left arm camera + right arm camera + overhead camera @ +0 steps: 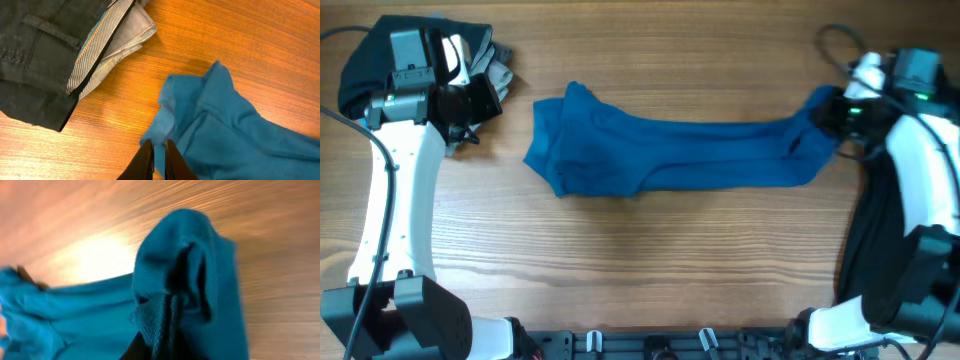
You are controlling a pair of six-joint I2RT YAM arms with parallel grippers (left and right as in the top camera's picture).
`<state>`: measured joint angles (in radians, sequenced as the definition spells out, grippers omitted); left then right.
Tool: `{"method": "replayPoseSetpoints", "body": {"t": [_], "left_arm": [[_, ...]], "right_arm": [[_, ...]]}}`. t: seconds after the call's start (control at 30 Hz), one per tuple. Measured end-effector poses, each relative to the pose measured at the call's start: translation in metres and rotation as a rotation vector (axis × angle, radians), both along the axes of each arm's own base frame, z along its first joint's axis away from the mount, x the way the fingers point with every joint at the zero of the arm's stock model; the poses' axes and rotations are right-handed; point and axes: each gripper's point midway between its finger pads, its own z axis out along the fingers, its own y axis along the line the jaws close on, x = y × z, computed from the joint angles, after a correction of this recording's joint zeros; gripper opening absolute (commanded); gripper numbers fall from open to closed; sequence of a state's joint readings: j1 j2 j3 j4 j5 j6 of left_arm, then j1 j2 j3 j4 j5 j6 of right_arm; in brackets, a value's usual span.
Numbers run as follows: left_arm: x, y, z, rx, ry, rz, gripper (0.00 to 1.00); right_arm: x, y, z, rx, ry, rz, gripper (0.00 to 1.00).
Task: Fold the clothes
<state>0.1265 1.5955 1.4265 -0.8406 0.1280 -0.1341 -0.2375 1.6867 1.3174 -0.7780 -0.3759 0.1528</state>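
I should carry the shirt's held end to the left in the overhead view next with my right gripper and let it go over the shirt's middle [696, 152] [75, 314], since the shirt lies stretched long.
The royal-blue T-shirt [670, 150] lies bunched and stretched in a long band across the middle of the wooden table. My right gripper [825, 115] is shut on its right end and lifts it a little. In the right wrist view the blue fabric [75, 325] drapes over the fingers [167, 330] and hides most of them. My left gripper [470, 108] is slightly open and empty at the back left, short of the shirt's left end. In the left wrist view its fingers [158, 147] point at the shirt's crumpled left edge [240, 135].
A pile of other clothes sits at the back left corner: a dark garment [365, 60] [30, 50] and a grey striped one [498, 65] [110, 45]. Black fabric [875, 230] lies at the right edge under the right arm.
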Motion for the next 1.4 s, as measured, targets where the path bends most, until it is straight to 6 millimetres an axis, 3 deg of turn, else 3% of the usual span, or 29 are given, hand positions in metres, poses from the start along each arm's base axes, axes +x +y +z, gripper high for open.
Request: {"method": "replayPoseSetpoints", "body": {"t": [0.03,0.27,0.47,0.5,0.57,0.6,0.73,0.87,0.9,0.97,1.0,1.1,1.13,1.17,1.23,1.37,1.4], "left_arm": [[-0.001,0.000,0.000,-0.001,0.003,0.000,0.09],[-0.001,0.000,-0.001,-0.001,0.006,0.000,0.09],[-0.003,-0.001,-0.002,-0.002,0.017,0.000,0.09],[-0.003,0.000,-0.002,-0.002,0.016,0.000,0.09],[-0.003,-0.001,-0.002,-0.002,0.017,0.000,0.10],[-0.003,0.000,-0.002,-0.002,0.016,0.000,0.10],[-0.003,-0.001,-0.002,-0.002,0.017,0.000,0.10],[-0.003,-0.001,-0.002,-0.002,0.017,0.000,0.12],[-0.004,-0.001,-0.002,-0.003,0.017,0.000,0.14],[-0.004,-0.003,-0.003,-0.016,0.021,-0.008,0.16],[-0.005,-0.007,-0.003,-0.037,0.022,-0.018,0.16],[-0.008,-0.012,-0.004,-0.063,0.036,-0.032,0.17],[-0.009,-0.013,-0.004,-0.069,0.039,-0.035,0.17],[-0.009,-0.014,-0.004,-0.072,0.039,-0.037,0.17],[-0.011,-0.015,-0.005,-0.076,0.045,-0.039,0.17],[-0.011,-0.016,-0.005,-0.079,0.049,-0.040,0.18],[-0.011,-0.016,-0.005,-0.079,0.048,-0.040,0.18]], "right_arm": [[0.001,0.022,-0.002,-0.027,0.006,0.054,0.04],[-0.003,0.102,-0.008,-0.093,0.026,0.191,0.04],[-0.009,0.144,-0.031,-0.067,0.097,0.211,0.04],[-0.010,0.147,-0.035,-0.068,0.110,0.211,0.13],[-0.010,0.156,-0.041,-0.063,0.118,0.219,0.40],[-0.009,0.161,-0.041,-0.061,0.112,0.227,0.47],[-0.005,0.193,-0.030,0.020,0.022,0.393,0.49],[-0.004,0.182,-0.031,-0.011,0.015,0.402,0.58],[-0.003,0.175,-0.033,-0.025,0.023,0.388,0.50],[-0.005,0.160,-0.037,-0.052,0.053,0.355,0.16],[-0.006,0.152,-0.039,-0.068,0.069,0.341,0.04],[-0.009,0.150,-0.044,-0.086,0.091,0.341,0.05],[-0.011,0.154,-0.051,-0.087,0.109,0.352,0.33],[-0.015,0.159,-0.063,-0.089,0.139,0.366,0.54],[-0.022,0.168,-0.085,-0.089,0.199,0.396,0.65],[-0.027,0.180,-0.089,-0.069,0.199,0.467,0.66],[-0.027,0.180,-0.089,-0.069,0.196,0.477,0.45]]}}
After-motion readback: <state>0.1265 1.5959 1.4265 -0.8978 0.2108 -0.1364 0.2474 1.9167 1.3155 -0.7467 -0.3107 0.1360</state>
